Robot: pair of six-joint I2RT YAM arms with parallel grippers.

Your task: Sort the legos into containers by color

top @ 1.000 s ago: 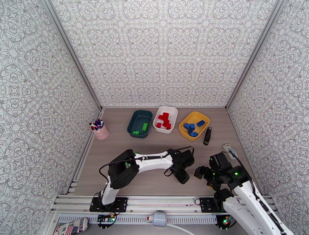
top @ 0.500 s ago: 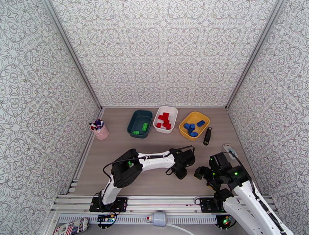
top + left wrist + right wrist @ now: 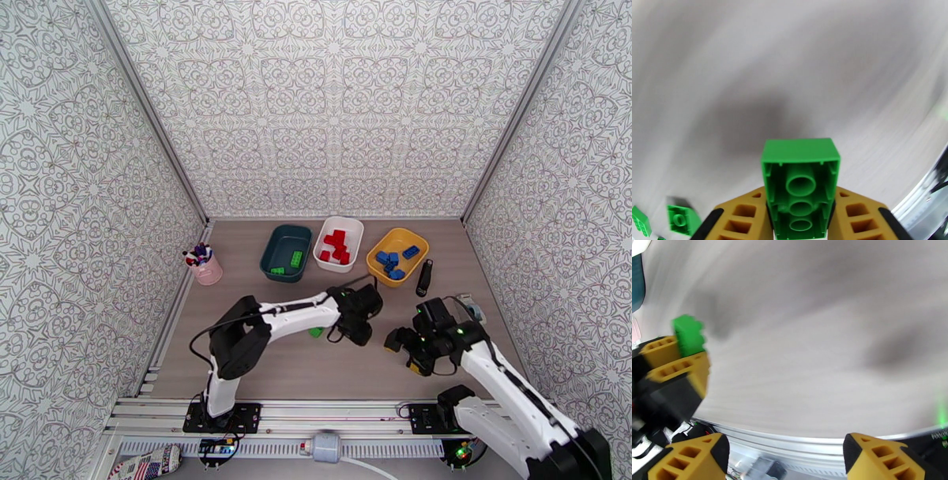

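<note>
I need to swing my left gripper outward over the dark teal tray [image 3: 276, 237] with the green legos next and let go of the lego there, because that tray is outward, toward the pink cup.
My left gripper [image 3: 801, 199] is shut on a green lego [image 3: 801, 185], held with its hollow underside toward the camera. In the top view the left gripper [image 3: 355, 331] hangs over the table's middle, in front of the white tray. Two more green legos [image 3: 679, 218] lie loose at the lower left of the wrist view, and one [image 3: 316, 331] shows beside the left forearm. My right gripper [image 3: 401, 351] is open and holds nothing, its fingers [image 3: 884, 457] spread wide. The dark teal tray [image 3: 276, 237] holds green legos, the white tray [image 3: 353, 229] red ones, the yellow tray [image 3: 411, 237] blue ones.
A pink cup of pens [image 3: 207, 270] stands at the left edge. A black oblong object [image 3: 424, 278] lies right of the yellow tray. Patterned walls close in three sides. The metal rail [image 3: 316, 410] with the arm bases runs along the near edge.
My left gripper shut on the green lego and moved left and toward the trays with it. The right arm swung left toward the table's middle.
</note>
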